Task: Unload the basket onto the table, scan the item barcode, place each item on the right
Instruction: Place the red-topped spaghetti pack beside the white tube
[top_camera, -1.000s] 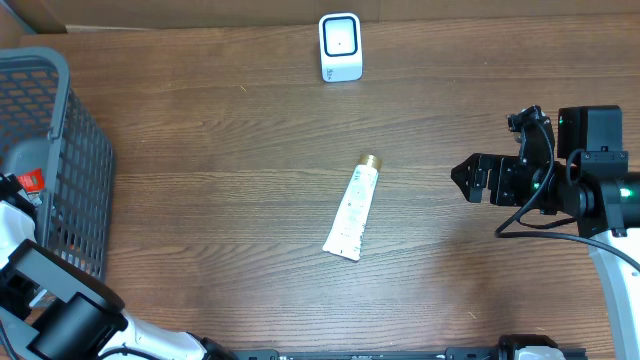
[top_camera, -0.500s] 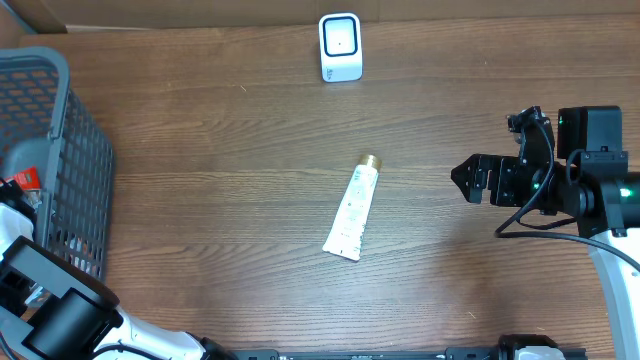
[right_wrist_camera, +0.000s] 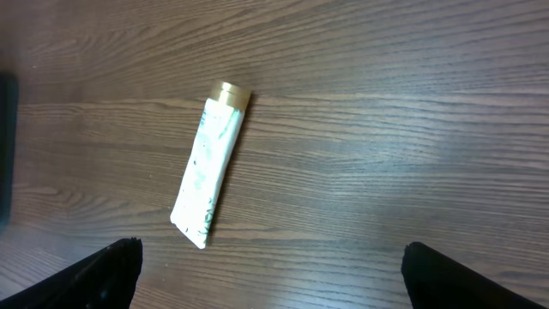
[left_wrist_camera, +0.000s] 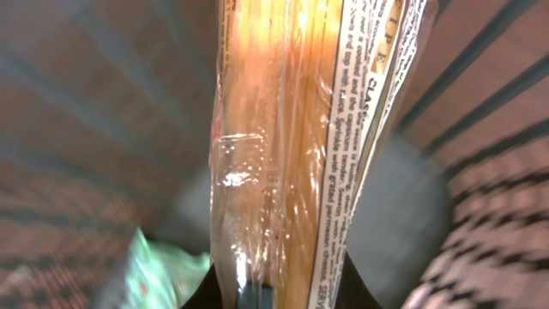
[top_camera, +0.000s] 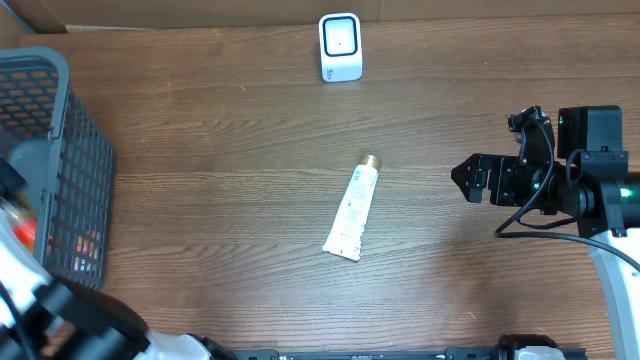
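Note:
I will lift my left gripper from the basket point(top_camera: 60, 150), cross toward the white tube and lower to release the pasta beside it on the bare wood tabletop.
A clear packet of long yellow pasta point(left_wrist_camera: 283, 129) with a white printed label fills the left wrist view; my left gripper point(left_wrist_camera: 279, 290) is shut on its lower end, inside the grey mesh basket point(left_wrist_camera: 489, 94). From overhead the left arm is a blur at the basket point(top_camera: 60, 150), with a red patch point(top_camera: 25, 228) beside it. A white tube with a gold cap point(top_camera: 354, 210) lies mid-table. The white scanner point(top_camera: 340, 47) stands at the far edge. My right gripper point(top_camera: 462, 180) hovers open to the right of the tube point(right_wrist_camera: 210, 165), holding nothing point(right_wrist_camera: 274, 276).
A green and white packet point(left_wrist_camera: 154, 270) lies in the basket beside the pasta. The basket takes up the table's left edge. Brown wooden tabletop point(top_camera: 220, 150) stretches between basket, tube and scanner.
My left gripper has shut on the pasta packet. The left arm has risen, lifting the packet, and is blurred with motion. The right arm and the tube have not moved.

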